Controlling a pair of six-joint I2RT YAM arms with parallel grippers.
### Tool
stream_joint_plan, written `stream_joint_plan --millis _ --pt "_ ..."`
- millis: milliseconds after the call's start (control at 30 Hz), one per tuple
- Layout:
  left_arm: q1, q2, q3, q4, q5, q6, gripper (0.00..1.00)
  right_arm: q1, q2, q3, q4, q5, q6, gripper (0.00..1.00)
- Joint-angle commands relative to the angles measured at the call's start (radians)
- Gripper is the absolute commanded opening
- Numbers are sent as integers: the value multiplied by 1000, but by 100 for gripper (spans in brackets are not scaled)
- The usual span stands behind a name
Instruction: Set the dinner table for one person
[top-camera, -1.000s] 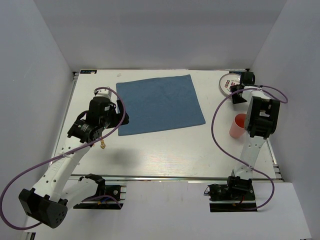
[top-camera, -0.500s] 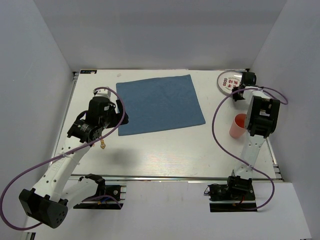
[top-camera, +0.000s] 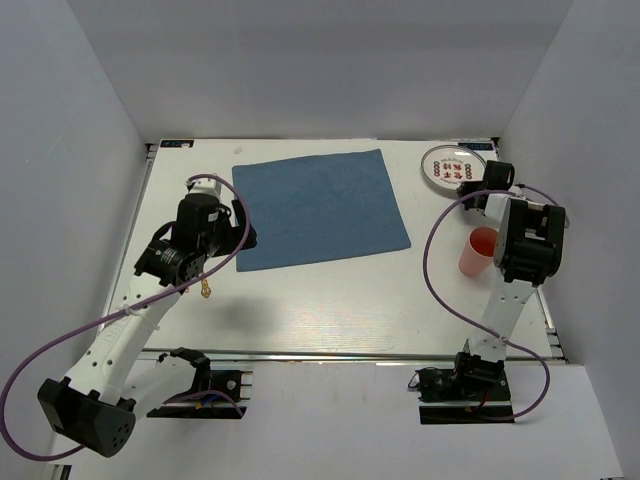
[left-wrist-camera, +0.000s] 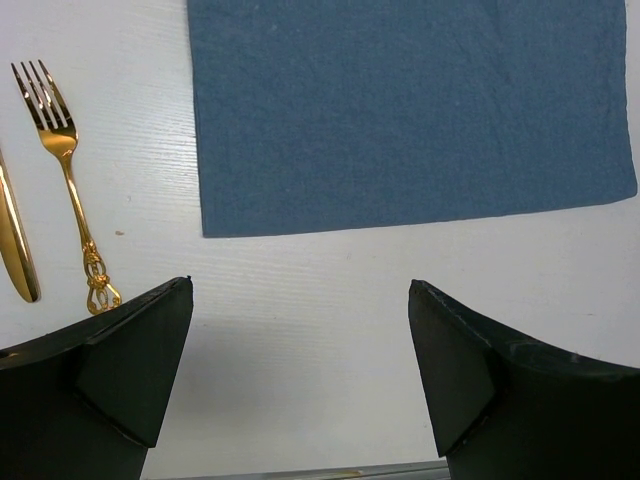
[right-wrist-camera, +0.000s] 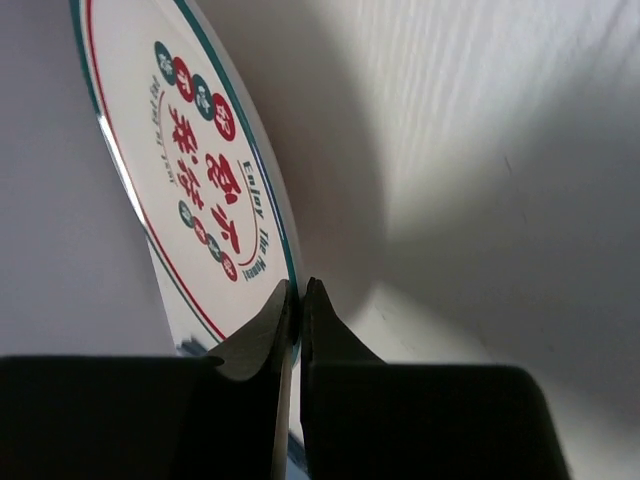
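Note:
The blue placemat's middle (top-camera: 317, 207) is empty, so I will move my right gripper up, to the left in the top view and down to release the plate (top-camera: 448, 164) there.
A white plate (top-camera: 448, 164) with red and green print is held just above the far right of the dinner table (top-camera: 330, 300). My right gripper (top-camera: 474, 182) is shut on its near rim. In the right wrist view the plate (right-wrist-camera: 190, 150) stands tilted on edge, its rim pinched between the fingertips of the gripper (right-wrist-camera: 298, 290). My left gripper (top-camera: 243, 233) hovers wide open at the blue placemat's (top-camera: 320, 207) near left corner. Nothing sits between the fingers of that gripper (left-wrist-camera: 300, 285), only bare table (left-wrist-camera: 300, 330). A gold fork (left-wrist-camera: 65, 170) and a gold knife (left-wrist-camera: 15, 245) lie left of the placemat (left-wrist-camera: 400, 110).
A pink cup (top-camera: 476, 251) stands upright near the right edge, just beside the right arm. The fork's handle (top-camera: 207, 288) peeks out beneath the left arm. Grey walls close in the table on three sides, and a metal rail runs along the near edge.
The right gripper has shut on the plate's rim, and the arm has drawn back a little, so more of the plate shows. The left arm has not moved.

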Motion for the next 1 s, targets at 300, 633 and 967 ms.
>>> stream_joint_plan --millis 300,633,967 --pt "4 -63 -21 18 -61 -16 98 62 -106 166 271 -370 -194 0" --pt "4 -97 -33 24 -100 -27 98 232 19 400 -93 -656 -539 0" --pt "4 -100 -29 -1 -170 -61 98 383 39 222 -8 -822 -611 0"
